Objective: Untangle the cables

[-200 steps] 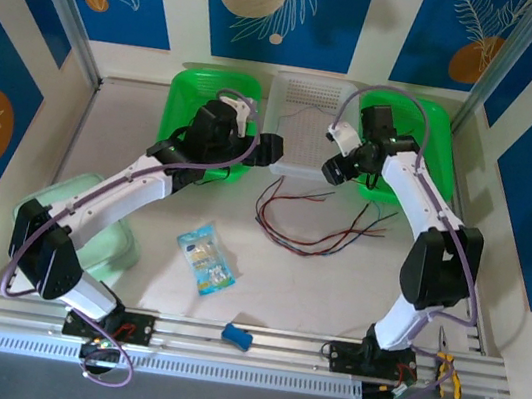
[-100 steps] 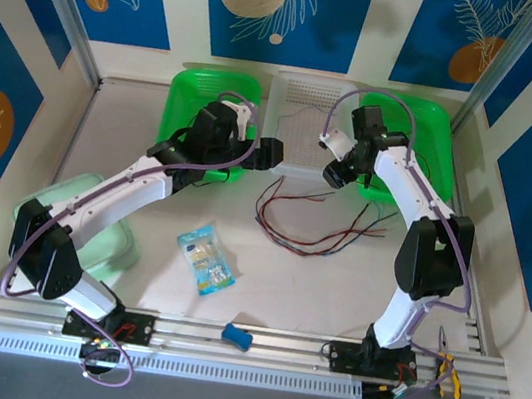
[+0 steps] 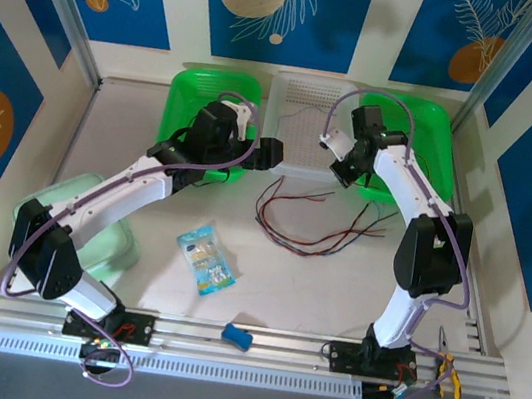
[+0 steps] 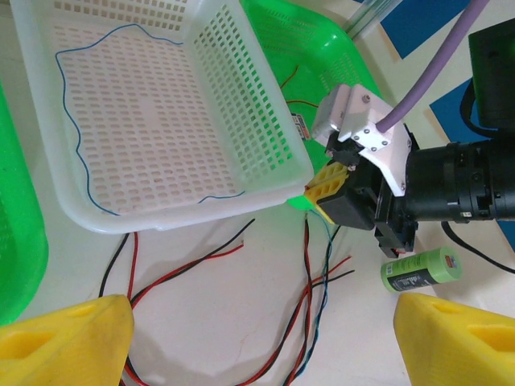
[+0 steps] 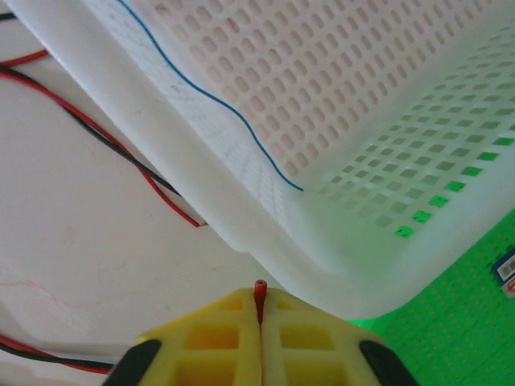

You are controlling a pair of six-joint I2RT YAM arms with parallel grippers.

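My right gripper swings outward over the bottom of the green basket already holding red cable beside it next. Then it lowers and releases the red cable's end there.
The cables lie as a loose loop of red, black and blue strands on the table in front of the white basket. My right gripper is at the basket's front right corner, shut on a red cable end that pokes up between its yellow fingers. In the left wrist view, red, black and blue cables run down from the right gripper. One blue cable lies inside the basket. My left gripper hovers open above the cables, holding nothing.
Green baskets stand left and right of the white one. A green cylinder lies by the right arm. A snack packet, a blue object, a pale green container and pliers lie nearer the front.
My right gripper has come down a little at the white basket's corner and closed on a red cable end. The left arm has stayed put.
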